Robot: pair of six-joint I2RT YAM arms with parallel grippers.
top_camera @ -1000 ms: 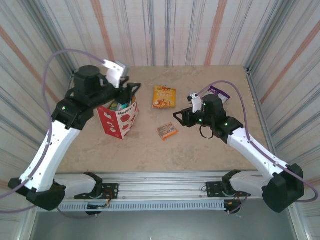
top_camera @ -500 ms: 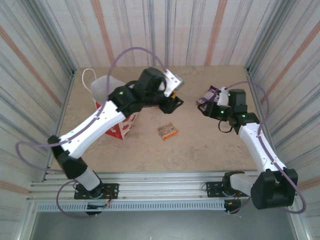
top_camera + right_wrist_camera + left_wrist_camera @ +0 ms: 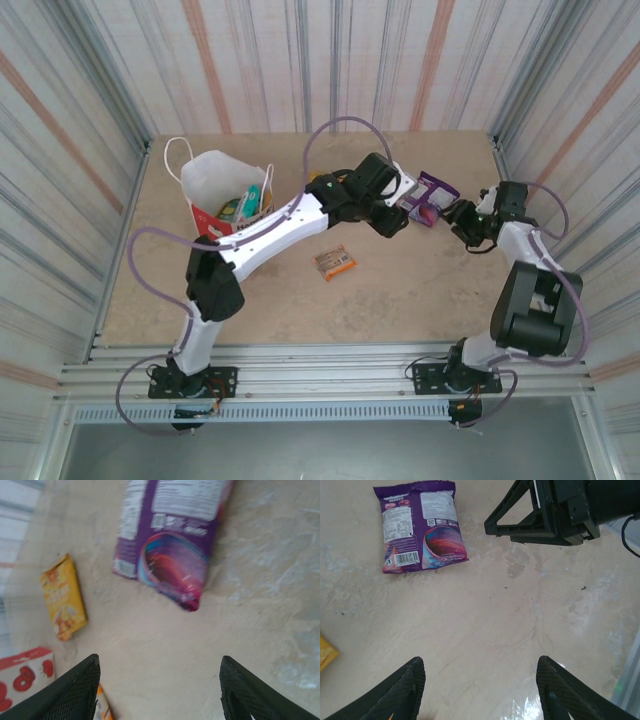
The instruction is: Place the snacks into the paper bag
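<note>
I will next move my right gripper outward and down to close on the purple packet's long edge, which is clear of my left gripper.
The white paper bag with a red lower band stands open at the back left, and several snacks show inside it. A purple packet lies flat at the back right. My left gripper hovers open just left of it, over bare table. My right gripper is open too, just right of that packet. A yellow packet lies partly under my left arm. A small orange packet rests mid-table.
My left arm stretches diagonally across the table, from its base past the bag. The right arm's black wrist is close ahead of the left fingers. Striped walls close in the table's back and sides.
The left arm swung away from the bag, rightward across the table toward the purple packet. The right arm moved rightward to the right side of the purple packet. The bag now stands uncovered.
</note>
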